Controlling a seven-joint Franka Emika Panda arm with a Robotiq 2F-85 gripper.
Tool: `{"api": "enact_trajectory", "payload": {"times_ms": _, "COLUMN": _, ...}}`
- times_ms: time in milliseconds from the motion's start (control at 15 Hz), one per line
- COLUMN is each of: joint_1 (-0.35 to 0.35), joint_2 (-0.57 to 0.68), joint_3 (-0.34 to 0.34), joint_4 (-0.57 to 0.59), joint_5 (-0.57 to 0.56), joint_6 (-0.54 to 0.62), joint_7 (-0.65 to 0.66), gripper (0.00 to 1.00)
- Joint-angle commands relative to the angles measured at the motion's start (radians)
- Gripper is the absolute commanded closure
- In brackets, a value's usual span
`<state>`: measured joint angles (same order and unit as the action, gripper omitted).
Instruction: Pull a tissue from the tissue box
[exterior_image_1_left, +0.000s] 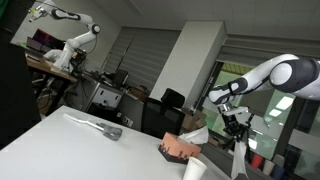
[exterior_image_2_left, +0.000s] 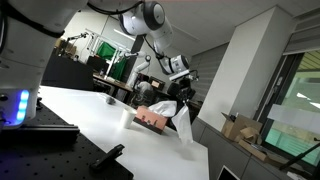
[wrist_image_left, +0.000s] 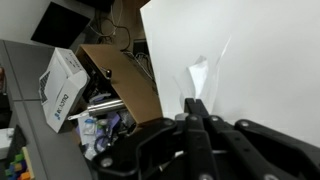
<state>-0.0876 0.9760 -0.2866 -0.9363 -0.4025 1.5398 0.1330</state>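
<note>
The tissue hangs clear of the box, so the robot's gripper will next lower toward the bare tabletop (exterior_image_2_left: 174, 151) (wrist_image_left: 232, 78) beside the tissue box and open its fingers to let go of the tissue's tip.
The salmon-pink tissue box (exterior_image_1_left: 180, 150) sits near the table's edge and shows in both exterior views (exterior_image_2_left: 154, 117). My gripper (exterior_image_2_left: 180, 97) hangs just beyond the box, off to its side and above table level; it also shows in an exterior view (exterior_image_1_left: 235, 125). In the wrist view the fingers (wrist_image_left: 195, 103) are closed together, with a thin, pointed white tissue (wrist_image_left: 198, 75) sticking out from their tips. In an exterior view the tissue (exterior_image_2_left: 184, 125) hangs down from the gripper beside the box, clear of it.
A white cup (exterior_image_1_left: 195, 169) stands next to the box. A grey long-handled object (exterior_image_1_left: 95, 125) lies further along the white table (exterior_image_1_left: 90, 150). Past the table edge, a brown cardboard box (wrist_image_left: 125, 80) and a white box (wrist_image_left: 62, 85) sit on the floor.
</note>
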Motion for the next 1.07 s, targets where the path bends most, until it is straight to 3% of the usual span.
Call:
{"api": "enact_trajectory", "payload": {"times_ms": 0, "joint_1": -0.02, "joint_2": 0.162, "joint_3": 0.051, "joint_4": 0.117, "joint_5": 0.036, "joint_6": -0.034, "joint_7": -0.017, "gripper": 1.0}}
{"api": "enact_trajectory", "payload": {"times_ms": 267, "joint_1": -0.014, "joint_2": 0.268, "joint_3": 0.066, "joint_4": 0.168, "joint_5": 0.047, "joint_6": -0.032, "joint_7": -0.025, "gripper": 1.0}}
{"api": "enact_trajectory", "payload": {"times_ms": 333, "joint_1": -0.017, "joint_2": 0.28, "joint_3": 0.072, "joint_4": 0.185, "joint_5": 0.063, "joint_6": -0.04, "joint_7": -0.025, "gripper": 0.74}}
{"api": "enact_trajectory", "payload": {"times_ms": 467, "joint_1": -0.017, "joint_2": 0.284, "joint_3": 0.08, "joint_4": 0.218, "joint_5": 0.086, "joint_6": -0.048, "joint_7": -0.033, "gripper": 0.68}}
{"api": "enact_trajectory", "payload": {"times_ms": 1000, "joint_1": -0.026, "joint_2": 0.145, "joint_3": 0.164, "joint_4": 0.26, "joint_5": 0.231, "joint_6": 0.052, "joint_7": -0.057, "gripper": 0.12}}
